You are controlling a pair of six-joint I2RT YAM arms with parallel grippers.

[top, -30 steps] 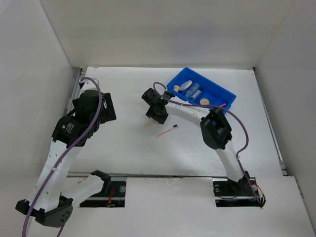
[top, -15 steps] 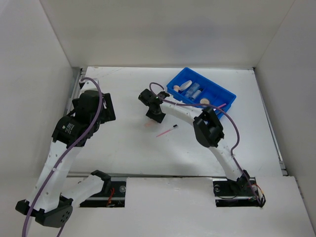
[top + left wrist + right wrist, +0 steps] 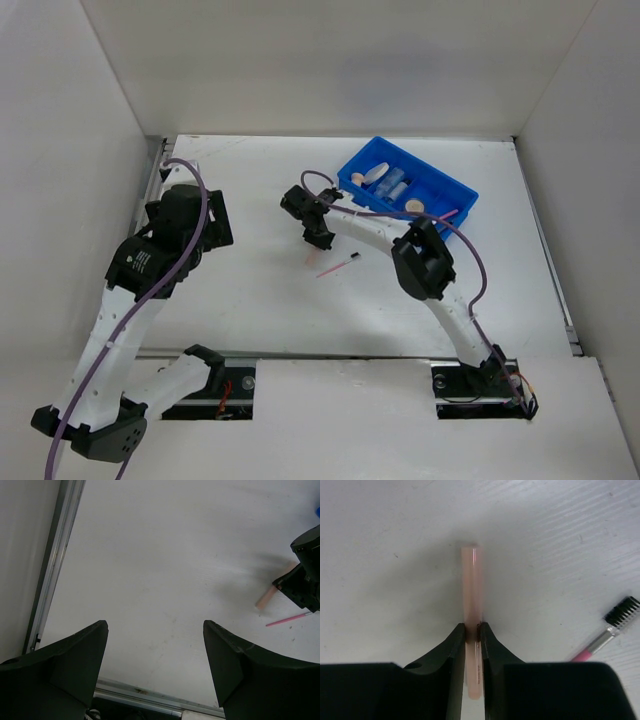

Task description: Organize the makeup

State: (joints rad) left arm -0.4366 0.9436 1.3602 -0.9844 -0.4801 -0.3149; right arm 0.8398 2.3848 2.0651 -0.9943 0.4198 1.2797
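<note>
My right gripper rises next, moves to the right in the top view and releases the stick there, since a pink piece lies in the bin's end section.
My right gripper is shut on a pale pink stick, which lies on the white table and sticks out beyond the fingertips. In the top view this gripper is near the centre, over the stick. A thin pink-handled brush with black bristles lies just to the right of it. My left gripper hangs open and empty over bare table, well left of the stick. A round beige puff, clear vials and a small round compact sit in the bin.
The blue divided bin stands at the back right, behind the right arm. A metal rail runs along the table's left edge by the white wall. White walls enclose the table on three sides.
The right gripper has shifted slightly left and closed its jaws onto the pink stick. The left arm has not moved.
</note>
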